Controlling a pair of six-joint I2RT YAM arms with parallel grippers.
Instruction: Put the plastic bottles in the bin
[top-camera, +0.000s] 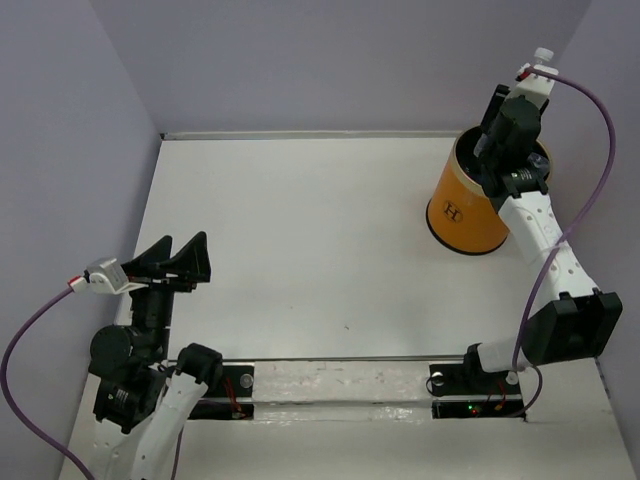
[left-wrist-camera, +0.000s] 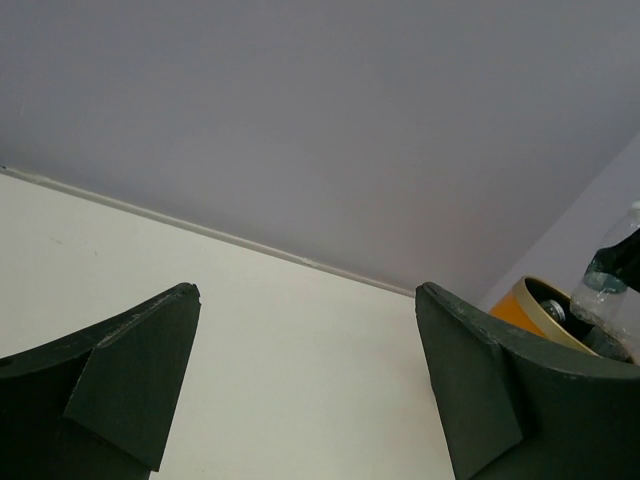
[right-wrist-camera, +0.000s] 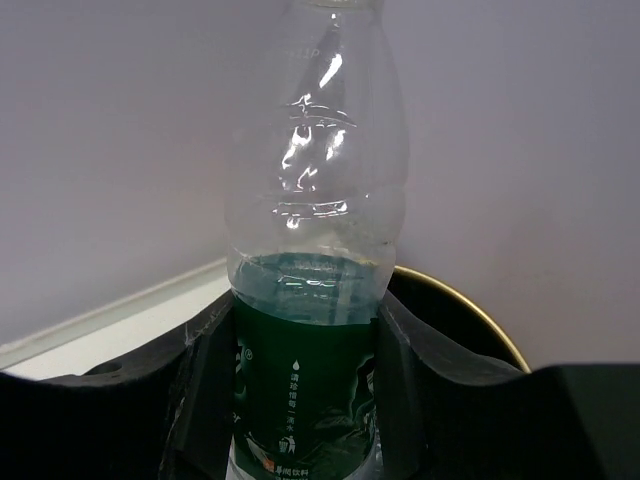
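Note:
My right gripper next moves down toward the orange bin's opening (top-camera: 468, 152) (right-wrist-camera: 440, 315) to release the clear plastic bottle there, its base still held above the bin's rim.
The orange bin (top-camera: 460, 215) with the round "H" logo stands at the back right of the table. My right gripper (top-camera: 490, 150) is above its opening, shut on a clear plastic bottle with a green label (right-wrist-camera: 315, 300). The bottle is held upright between the two black fingers (right-wrist-camera: 205, 400), with the bin's rim (right-wrist-camera: 470, 305) just behind it. The left wrist view shows the bin (left-wrist-camera: 520, 305) and the held bottle (left-wrist-camera: 610, 290) at its far right. My left gripper (top-camera: 175, 255) is open and empty, raised over the table's left side. No other bottles show on the table.
White table (top-camera: 320, 250) with grey walls behind and on both sides. The bin stands close to the right wall and the back edge. The arm bases sit on a rail (top-camera: 340, 385) at the near edge.

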